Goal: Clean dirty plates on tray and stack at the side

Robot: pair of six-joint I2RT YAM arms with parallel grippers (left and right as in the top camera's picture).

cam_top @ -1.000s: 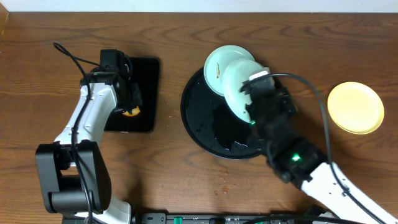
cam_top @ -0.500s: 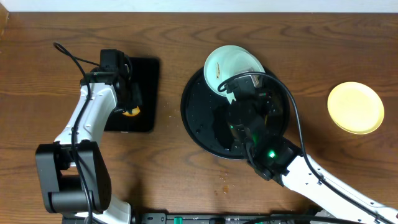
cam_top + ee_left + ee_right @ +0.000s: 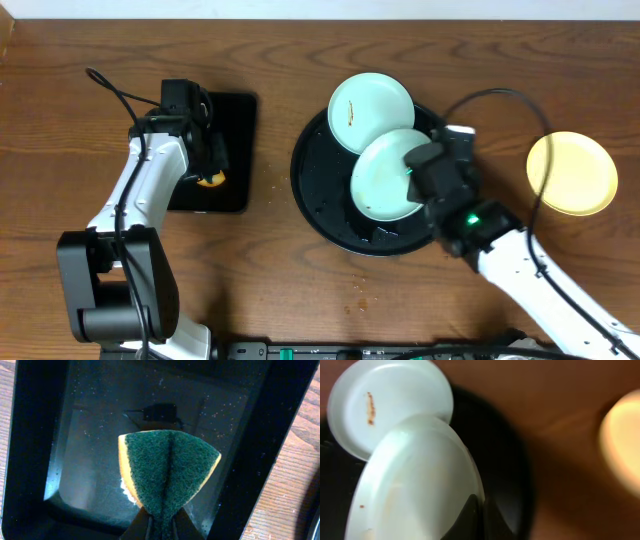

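The held plate hangs tilted across the smeared plate's edge. My right gripper moves back and down next, and lays it flat on the round tray's near part.
My right gripper is shut on the right rim of a pale blue-white plate, which hangs tilted over the round black tray. A second pale plate with a brown smear lies on the tray's far rim, partly under the held one. On the wood to the right rests the yellow plate. My left gripper is shut on a folded green and yellow sponge.
The left gripper and sponge hover over a small rectangular black tray at the left. A few crumbs lie on the wooden table in front of the round tray. Cables trail from both arms.
The right arm has come down and the held plate has turned from steeply tilted to nearly face-up over the tray. The left arm and sponge have not moved.
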